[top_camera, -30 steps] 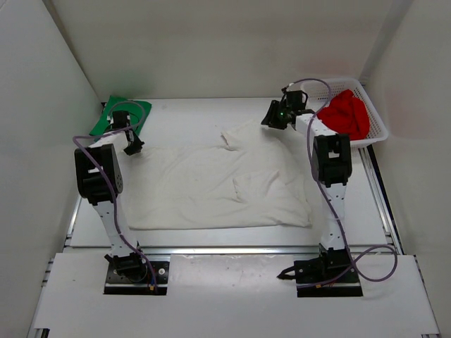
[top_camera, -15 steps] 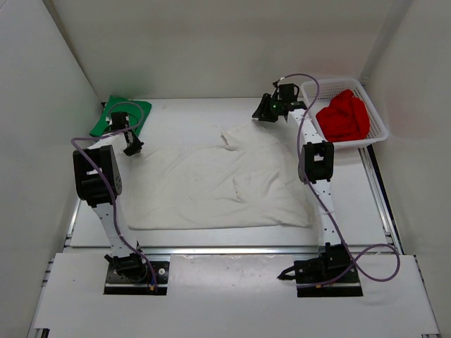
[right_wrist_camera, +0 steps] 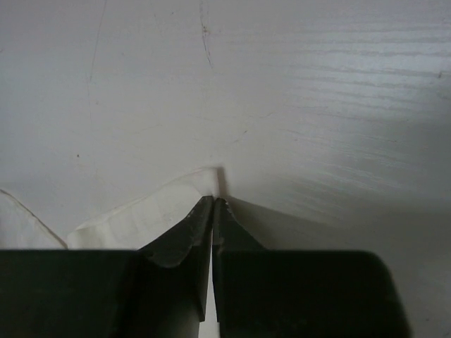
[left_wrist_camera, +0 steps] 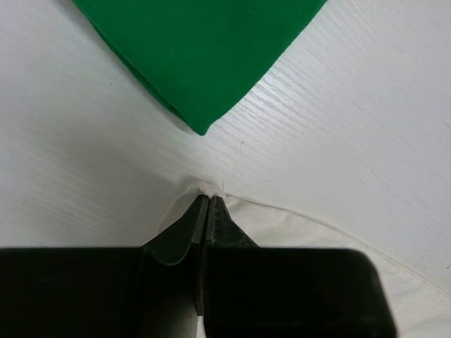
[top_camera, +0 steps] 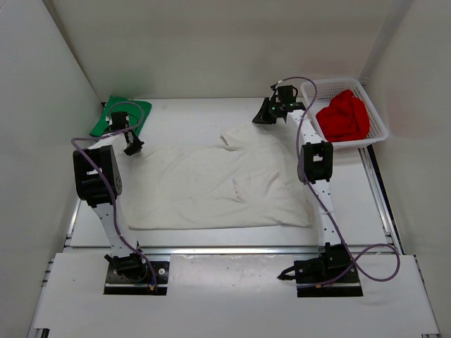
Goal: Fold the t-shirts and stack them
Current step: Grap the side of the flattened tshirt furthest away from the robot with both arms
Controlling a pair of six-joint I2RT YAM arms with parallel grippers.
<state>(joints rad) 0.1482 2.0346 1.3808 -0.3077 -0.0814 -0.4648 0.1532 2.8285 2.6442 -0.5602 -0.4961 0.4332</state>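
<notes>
I will lift my left gripper and pull it back over the white t-shirt's flat body [top_camera: 146,189] to let go of the pinched corner, since the shirt's far side still has to be folded in.
The white t-shirt [top_camera: 218,183] lies spread flat across the middle of the table. My left gripper [top_camera: 134,149] is shut on its far left corner, and the left wrist view shows the cloth [left_wrist_camera: 317,239] pinched at the tips of that gripper [left_wrist_camera: 208,198]. My right gripper [top_camera: 261,120] is shut on the far right corner, where the cloth [right_wrist_camera: 141,218] bunches up at its tips [right_wrist_camera: 213,201]. The green t-shirt [top_camera: 120,113] lies folded at the far left, its corner [left_wrist_camera: 197,49] just beyond my left gripper. The red t-shirt [top_camera: 344,116] sits crumpled in the basket.
A white plastic mesh basket [top_camera: 335,80] stands at the far right corner of the table, just right of my right arm. White walls close in the table at the back and on both sides.
My right gripper has moved left from beside the basket to the white t-shirt's far right corner and closed on it. The left arm has not moved.
</notes>
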